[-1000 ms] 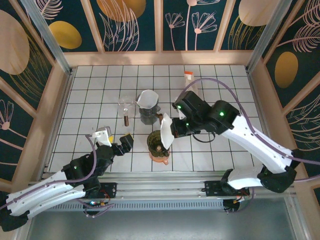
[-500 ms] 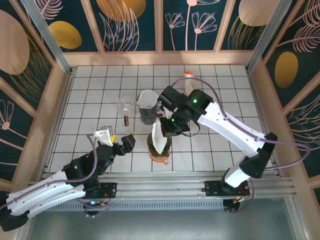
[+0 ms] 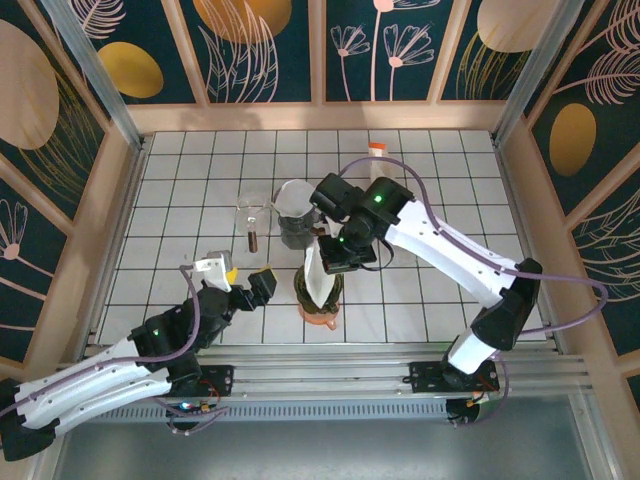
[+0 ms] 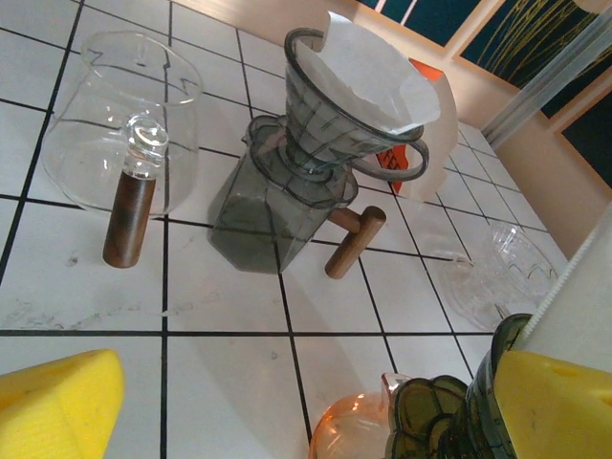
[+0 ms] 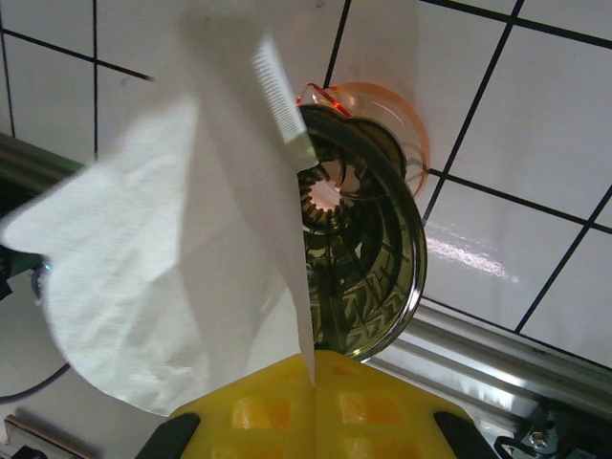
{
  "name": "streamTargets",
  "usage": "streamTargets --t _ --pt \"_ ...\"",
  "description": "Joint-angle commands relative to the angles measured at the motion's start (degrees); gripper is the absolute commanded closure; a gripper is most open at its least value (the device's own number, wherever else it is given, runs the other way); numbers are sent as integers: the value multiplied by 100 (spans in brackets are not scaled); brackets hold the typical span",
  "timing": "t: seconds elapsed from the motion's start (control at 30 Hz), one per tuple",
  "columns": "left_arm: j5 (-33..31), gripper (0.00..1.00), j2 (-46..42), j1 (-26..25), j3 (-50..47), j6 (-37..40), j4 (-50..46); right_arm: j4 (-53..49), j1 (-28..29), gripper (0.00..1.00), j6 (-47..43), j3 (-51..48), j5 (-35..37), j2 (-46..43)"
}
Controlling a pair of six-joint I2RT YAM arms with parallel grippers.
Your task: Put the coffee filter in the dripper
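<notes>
My right gripper is about to open and release the filter's edge: the folded filter is already over the green glass dripper's (image 3: 322,292) opening.
My right gripper (image 3: 335,254) (image 5: 314,379) is shut on the edge of a white paper coffee filter (image 3: 317,276) (image 5: 163,287). The filter is still folded flat and is held on edge over the mouth of the green glass dripper (image 3: 322,292) (image 5: 368,258). Whether it touches the ribs I cannot tell. The dripper sits on an orange glass server (image 3: 318,319) (image 5: 387,110). My left gripper (image 3: 238,276) (image 4: 306,406) stands open just left of the dripper (image 4: 445,421), well above the tiles, nothing between its yellow fingers (image 4: 57,402).
Behind the dripper stands a grey dripper with its own filter on a dark server (image 3: 295,212) (image 4: 325,134). A clear glass carafe with a wooden handle (image 3: 251,216) (image 4: 124,134) is left of it. A white pack of paper filters with an orange label (image 3: 379,160) stands farther back.
The right arm swung left and brought the filter from beside the green dripper to over its mouth. The left gripper edged slightly right, still open.
</notes>
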Motion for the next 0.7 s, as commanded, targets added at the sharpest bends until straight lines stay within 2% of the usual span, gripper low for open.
streamTargets --t 0.0,0.27,0.37,0.53,0.67 --pt "157 1 38 -29 145 110 281 110 -38 100 -76 -119 146 94" --pt "314 1 229 -33 271 157 387 275 -48 99 -68 -235 373 99" --pt "411 1 326 -32 359 182 397 306 -47 87 -49 -275 521 21" --pt "533 1 417 -33 494 196 320 476 -46 59 -37 -374 809 -308" --pt "625 1 436 -33 631 204 198 901 -47 50 -33 -693 989 -736"
